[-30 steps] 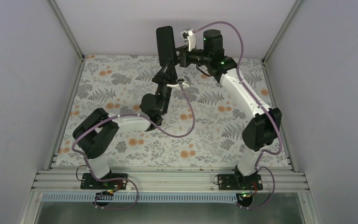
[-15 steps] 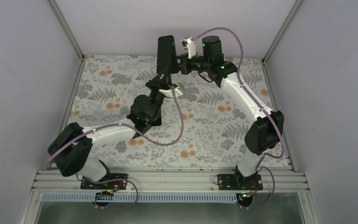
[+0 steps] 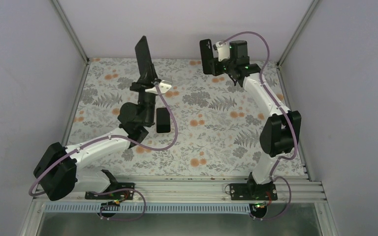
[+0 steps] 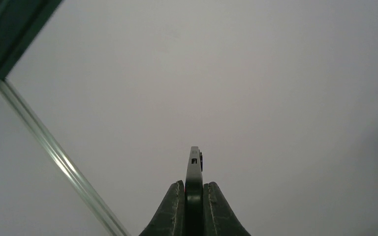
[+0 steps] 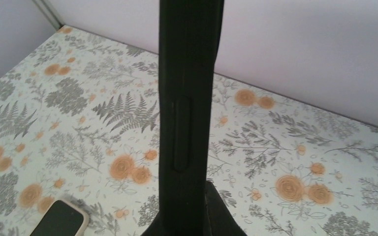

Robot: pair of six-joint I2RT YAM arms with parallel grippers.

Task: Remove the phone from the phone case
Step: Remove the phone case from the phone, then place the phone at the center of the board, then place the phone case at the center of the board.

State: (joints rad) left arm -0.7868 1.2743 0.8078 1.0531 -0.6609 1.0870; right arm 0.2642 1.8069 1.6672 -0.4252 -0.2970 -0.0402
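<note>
The black phone case (image 3: 206,56) comes back with my right gripper next, then goes down onto bare floral mat, since the phone (image 3: 145,55) already stands apart.
The phone (image 3: 145,55) is a thin black slab standing upright above the back left of the table. My left gripper (image 3: 150,82) is shut on its lower end. In the left wrist view the phone's narrow edge (image 4: 194,169) rises between the two fingers against the grey wall. The black phone case (image 3: 206,56) hangs apart from it at the back right, with my right gripper (image 3: 217,60) shut on it. In the right wrist view the case's thick side (image 5: 189,98), with a moulded button strip, fills the middle; one finger (image 5: 219,206) shows beside it.
A second dark device (image 3: 163,119) lies flat on the floral table mat (image 3: 216,128) beside the left forearm; its pale rim shows in the right wrist view (image 5: 59,220). Grey walls and aluminium posts enclose the table on three sides.
The single black slab held by both grippers has come apart: the left arm swung left with the phone, the right arm drew back right with the case. The device on the mat is now uncovered.
</note>
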